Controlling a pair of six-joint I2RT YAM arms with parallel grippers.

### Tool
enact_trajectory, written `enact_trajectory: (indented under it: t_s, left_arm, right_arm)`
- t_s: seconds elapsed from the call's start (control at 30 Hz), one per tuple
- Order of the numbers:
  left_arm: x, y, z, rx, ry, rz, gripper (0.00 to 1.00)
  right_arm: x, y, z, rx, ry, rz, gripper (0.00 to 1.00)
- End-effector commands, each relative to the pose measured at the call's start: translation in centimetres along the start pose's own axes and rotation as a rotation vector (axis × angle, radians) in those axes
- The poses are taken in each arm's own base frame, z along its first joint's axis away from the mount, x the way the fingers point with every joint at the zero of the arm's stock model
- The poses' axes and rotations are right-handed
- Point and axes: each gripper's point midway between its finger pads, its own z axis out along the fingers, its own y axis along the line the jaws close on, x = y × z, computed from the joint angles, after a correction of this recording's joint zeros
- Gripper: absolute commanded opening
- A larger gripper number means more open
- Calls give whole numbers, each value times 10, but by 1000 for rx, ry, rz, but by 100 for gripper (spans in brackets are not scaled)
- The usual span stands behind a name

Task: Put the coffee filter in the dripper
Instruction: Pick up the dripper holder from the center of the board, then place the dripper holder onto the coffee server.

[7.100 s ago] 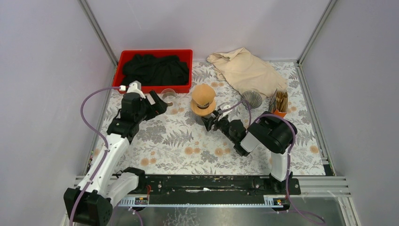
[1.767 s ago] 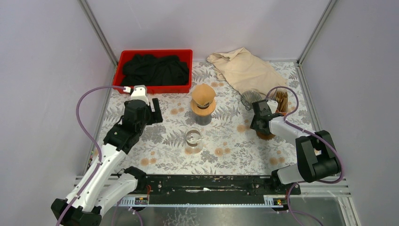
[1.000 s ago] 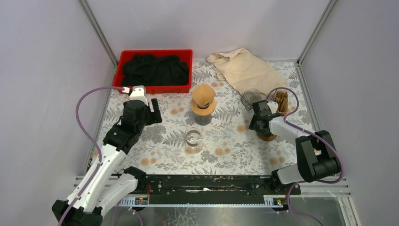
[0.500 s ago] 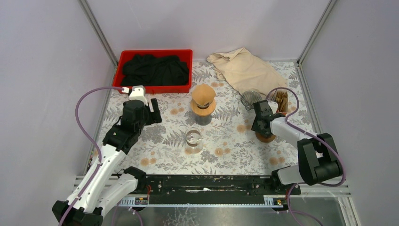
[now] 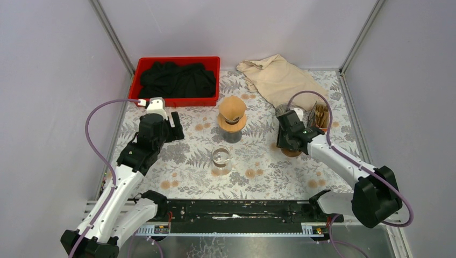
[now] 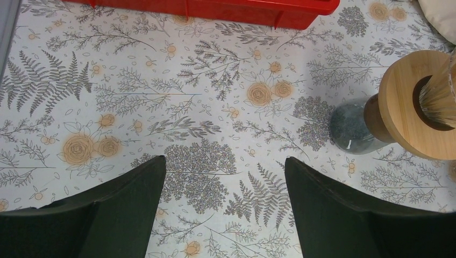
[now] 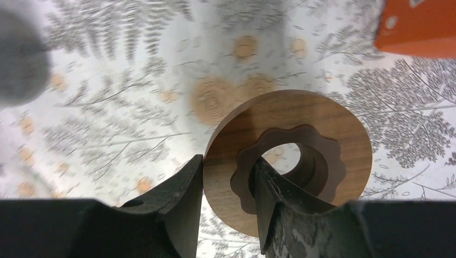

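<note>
My right gripper lifts the wooden ring and carries it across onto the clear glass cup's opening next, since the cup stands to its left in the top view.
Brown coffee filters (image 5: 321,114) stand in an orange holder at the right. At the table's centre, a tan cone on a wooden collar (image 5: 232,114) stands on a dark glass jar; the collar (image 6: 408,107) also shows in the left wrist view. My right gripper (image 5: 287,145) (image 7: 228,161) is shut on a loose wooden ring (image 7: 290,161) with a scalloped hole, one finger outside the rim and one through the hole. The ring (image 5: 293,152) hangs just above the table. A ribbed glass cone (image 5: 281,110) sits behind that gripper. My left gripper (image 5: 175,122) (image 6: 224,161) is open over bare cloth.
A clear glass cup (image 5: 221,159) stands in front of the jar. A red bin (image 5: 177,59) with black cloth is at the back left, and a beige cloth (image 5: 279,78) at the back. The orange holder (image 7: 419,27) is close to the ring.
The right gripper shut on the wooden ring and carried it left, towards the centre. The left arm has stayed still.
</note>
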Motion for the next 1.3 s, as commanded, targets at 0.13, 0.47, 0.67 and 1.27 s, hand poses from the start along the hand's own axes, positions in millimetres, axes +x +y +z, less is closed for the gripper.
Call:
enact_trajectory:
  t_s: [0.13,0.47,0.67,1.27]
  left_arm:
    - [-17,-1,3,10,-68,-17,88]
    - [-18,11,5,-43,-68,-44,91]
    - [-17,16,7,-62,-62,-52,93]
    - [-16,36,5,-153,-62,-86,100]
  right_arm:
    - [-26,63,-69,-183,-106,-197,17]
    - [-11,137,-121,-413,-165,-447,17]
    - [12,179,-149,-517,-175,-652,17]
    - [45,271,-167,-692,-96,-933,18]
